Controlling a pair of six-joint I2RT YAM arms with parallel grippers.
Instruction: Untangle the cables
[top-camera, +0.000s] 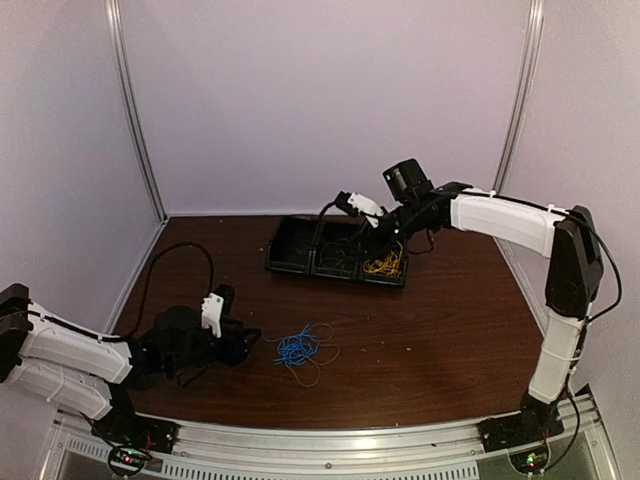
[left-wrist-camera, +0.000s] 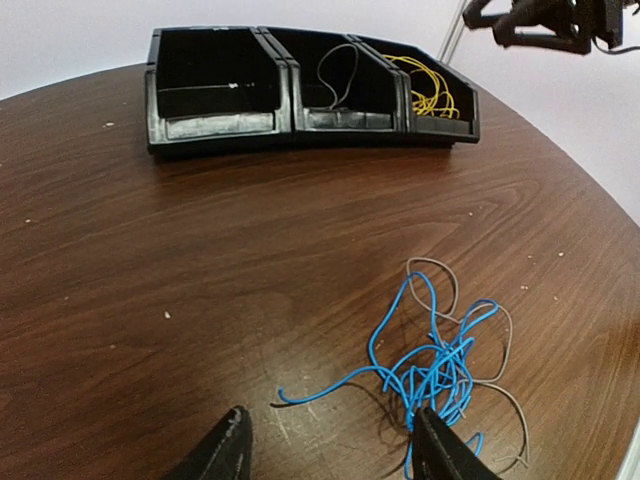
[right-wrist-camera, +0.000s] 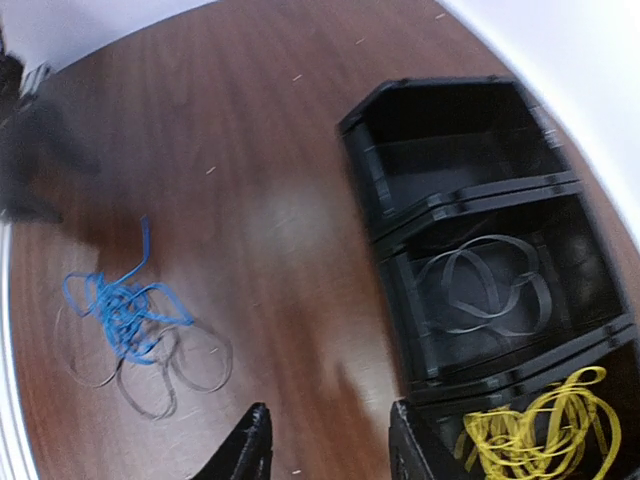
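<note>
My right gripper is to move back from the tray next and go down to the thin grey cable's near part (top-camera: 315, 381) (right-wrist-camera: 98, 384), where it sticks out of the blue tangle.
A blue cable (top-camera: 297, 346) lies tangled with a thin grey cable (left-wrist-camera: 496, 340) on the wooden table, in front of my left gripper (top-camera: 243, 341). In the left wrist view that gripper (left-wrist-camera: 335, 432) is open and empty, its right fingertip (left-wrist-camera: 440, 440) at the edge of the blue tangle (left-wrist-camera: 440, 365). A yellow cable (top-camera: 385, 265) fills the right bin of a black three-bin tray (top-camera: 330, 275), and a dark cable (right-wrist-camera: 485, 290) lies looped in the middle bin. My right gripper (top-camera: 342, 203) hangs open above the tray with nothing between its fingers (right-wrist-camera: 330, 432).
The tray's left bin (left-wrist-camera: 215, 85) holds no cable. A black robot cable (top-camera: 180, 255) loops over the table at the left. White walls close in the back and sides. The right wrist view also shows the blue tangle (right-wrist-camera: 120, 310) and yellow cable (right-wrist-camera: 540, 425).
</note>
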